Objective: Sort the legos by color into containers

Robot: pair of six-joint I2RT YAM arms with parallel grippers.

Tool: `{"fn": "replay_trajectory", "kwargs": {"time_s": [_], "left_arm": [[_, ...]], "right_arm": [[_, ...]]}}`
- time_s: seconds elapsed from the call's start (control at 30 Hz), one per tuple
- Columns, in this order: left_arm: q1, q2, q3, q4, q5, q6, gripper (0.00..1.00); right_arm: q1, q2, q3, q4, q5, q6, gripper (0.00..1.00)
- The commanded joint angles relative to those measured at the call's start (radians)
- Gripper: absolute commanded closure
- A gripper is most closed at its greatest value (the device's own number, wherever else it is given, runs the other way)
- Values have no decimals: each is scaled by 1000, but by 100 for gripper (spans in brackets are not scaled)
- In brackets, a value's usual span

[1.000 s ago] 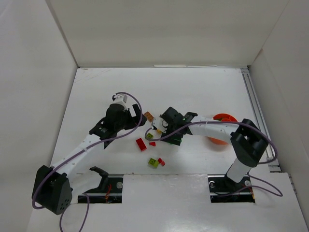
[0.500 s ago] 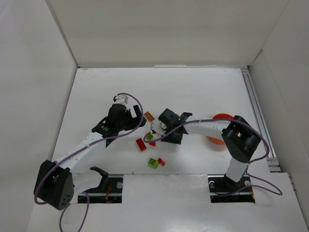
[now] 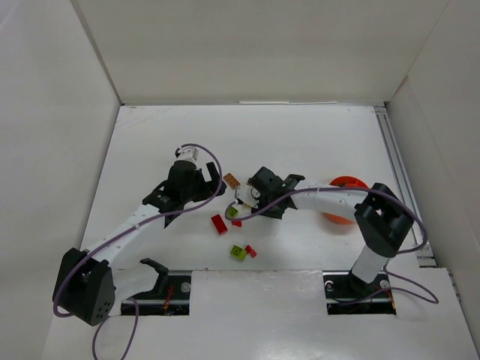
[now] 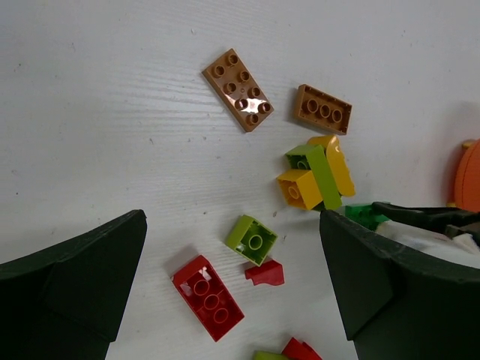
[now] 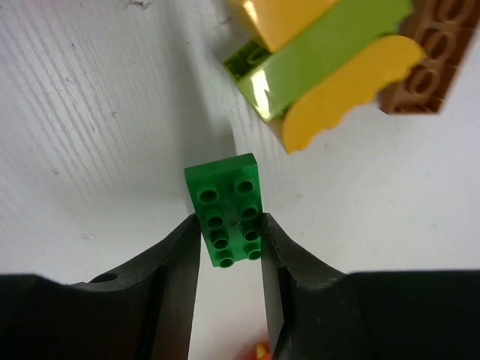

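My right gripper moves up and to the right in the top view over the orange container's far part next, since the container's rim stands above the table.
My right gripper is shut on a dark green lego, its fingers pressing both long sides just above the table. Beside it lies a clump of yellow and lime legos against a brown one. My left gripper hangs open over a lime lego, a long red lego and a small red piece. Two brown legos lie farther off. In the top view the right gripper is mid-table, and the orange container sits to its right, partly hidden by the arm.
A lime lego and a small red one lie near the front edge. White walls enclose the table on three sides. A metal rail runs along the right side.
The right gripper's fingers have closed onto the dark green lego. The left arm shifted slightly to the right and stayed open.
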Motion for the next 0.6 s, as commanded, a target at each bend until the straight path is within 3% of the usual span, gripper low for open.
{"fn": "replay_trajectory", "kwargs": {"time_s": [0.0,0.2,0.37,0.57], "left_arm": [[4,-13,52,2,-12,18,0],[4,-13,84,31,-1,47,0],[4,18,113,54,22,66,0],[13,71,131,63,43,77,0]], "right_arm": [[11,-124,-13,61,41,45,81],[-85,-355,-65,129,91,185,80],[-311,-567,-118,129,194,394,78],[-496,-707,-138,29,309,571,77]]}}
